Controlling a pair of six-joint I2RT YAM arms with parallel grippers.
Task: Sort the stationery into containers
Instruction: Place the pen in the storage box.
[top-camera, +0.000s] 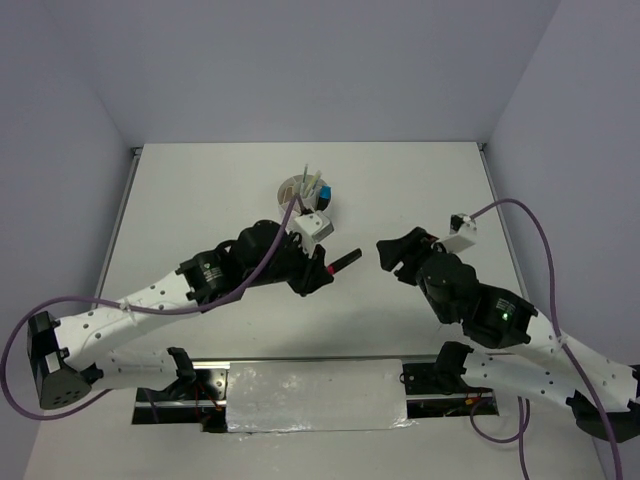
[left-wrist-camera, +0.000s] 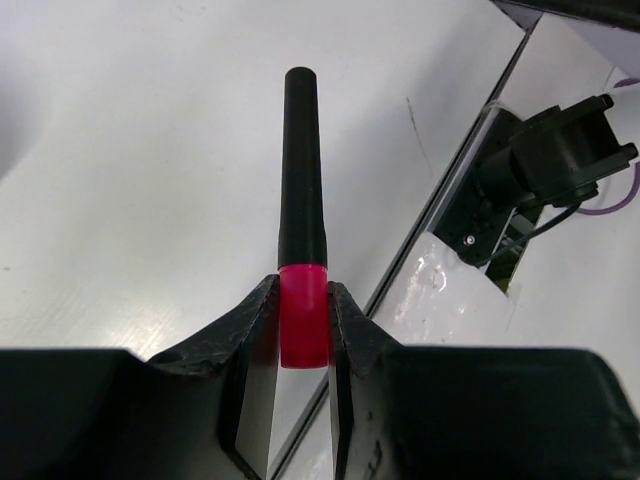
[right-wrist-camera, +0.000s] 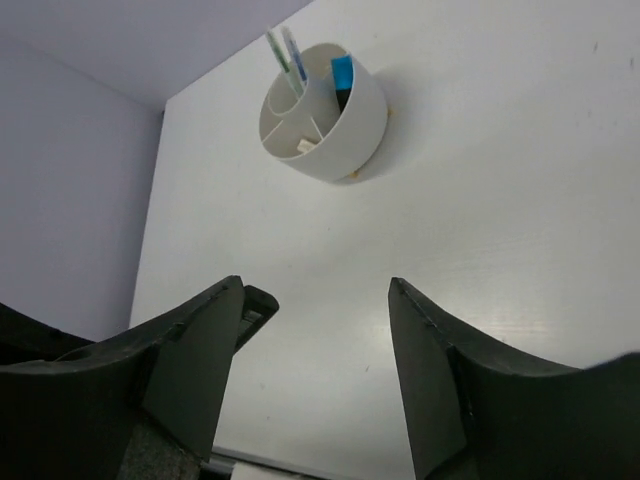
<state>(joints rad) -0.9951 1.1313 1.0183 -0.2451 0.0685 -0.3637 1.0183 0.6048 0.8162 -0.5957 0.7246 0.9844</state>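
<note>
The blue-and-black highlighter's compartment (top-camera: 323, 199) is outward of my gripper. My left gripper will next swing outward, tip the pink-and-black highlighter (top-camera: 343, 262) upright into that compartment and let it go.
My left gripper (top-camera: 322, 270) is shut on the pink-and-black highlighter (top-camera: 343, 262) and holds it above the table, just in front of the white organiser cup (top-camera: 296, 189). In the left wrist view the jaws clamp the pink end (left-wrist-camera: 303, 318) and the black barrel sticks out beyond them. The cup holds thin pens (right-wrist-camera: 285, 57), a blue-and-black highlighter (right-wrist-camera: 342, 76) and a small white eraser (right-wrist-camera: 306, 146) in separate compartments. My right gripper (top-camera: 385, 254) is open and empty to the right of the left gripper; the right wrist view shows its jaws (right-wrist-camera: 315, 300) spread wide.
A metal rail with a white panel (top-camera: 315, 393) runs along the near edge between the arm bases. Purple cables (top-camera: 530, 225) loop off both arms. Grey walls enclose the table on three sides.
</note>
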